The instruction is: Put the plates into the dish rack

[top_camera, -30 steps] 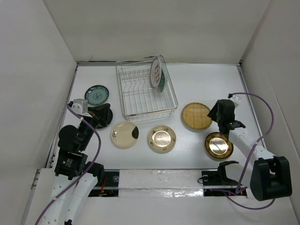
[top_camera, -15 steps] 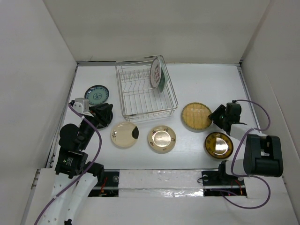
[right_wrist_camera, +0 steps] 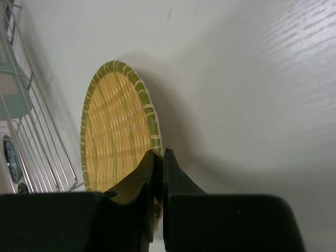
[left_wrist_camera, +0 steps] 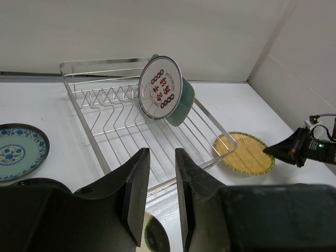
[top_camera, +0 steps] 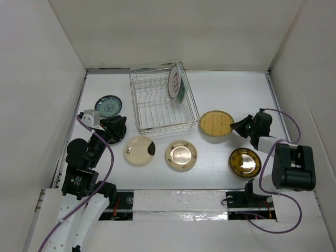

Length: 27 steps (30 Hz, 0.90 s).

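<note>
The woven yellow plate should go up and outward over the dish rack next, in my right gripper. Then it should go down beside the white plate, where the slots are empty.
The dish rack (top_camera: pixel 157 113) stands at the back centre. A white plate with red marks (top_camera: pixel 174 81) and a pale green plate (top_camera: pixel 181 93) stand upright in it, and both show in the left wrist view (left_wrist_camera: pixel 160 86). My right gripper (top_camera: pixel 236 127) is shut on the right rim of the woven yellow plate (top_camera: pixel 215 123); the right wrist view shows the jaws (right_wrist_camera: pixel 158 155) pinching that rim, with the plate (right_wrist_camera: pixel 113 131) tilted. My left gripper (left_wrist_camera: pixel 161 152) is open and empty, high at the left (top_camera: pixel 116 128). A black shape lies under it; I cannot tell if it is the black plate.
A dark-and-gold plate (top_camera: pixel 244 161), a cream-gold plate (top_camera: pixel 181 155) and a cream plate with a dark patch (top_camera: pixel 139 150) lie in a row at the front. A blue-patterned plate (top_camera: pixel 108 106) lies left of the rack. White walls close three sides.
My right arm dropped to the woven plate's right edge and closed on its rim. The plate has shifted left and back, toward the rack's front right corner. The left arm barely moved.
</note>
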Available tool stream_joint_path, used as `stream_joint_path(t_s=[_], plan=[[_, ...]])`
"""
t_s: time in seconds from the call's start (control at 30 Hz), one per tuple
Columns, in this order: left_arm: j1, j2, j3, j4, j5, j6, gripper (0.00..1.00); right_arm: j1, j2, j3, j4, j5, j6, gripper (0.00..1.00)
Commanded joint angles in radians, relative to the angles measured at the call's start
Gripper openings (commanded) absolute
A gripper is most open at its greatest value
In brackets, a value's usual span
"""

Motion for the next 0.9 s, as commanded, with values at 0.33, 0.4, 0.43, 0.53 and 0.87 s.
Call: stream_joint_path(t_s=[0.33,0.4,0.43,0.53,0.87], plan=[[0.003,0.024,-0.002,0.050,0.020,0.003,0.25,0.308,-0.472,0.321,-0.233,0.661,-0.117,0.00],[0.003,0.013,-0.005,0.050,0.019,0.003,0.26,0.458,-0.412,0.464,-0.236,0.800,-0.206,0.00],[0.003,0.012,-0.006,0.050,0.014,0.002,0.26,0.503,-0.383,0.509,-0.221,0.832,-0.245,0.00],[0.003,0.021,-0.002,0.049,0.011,0.002,0.27,0.661,-0.215,0.715,-0.233,0.909,-0.375,0.00],[0.003,0.012,-0.009,0.039,0.013,-0.001,0.32,0.933,0.441,1.426,-0.284,1.267,-0.886,0.00]])
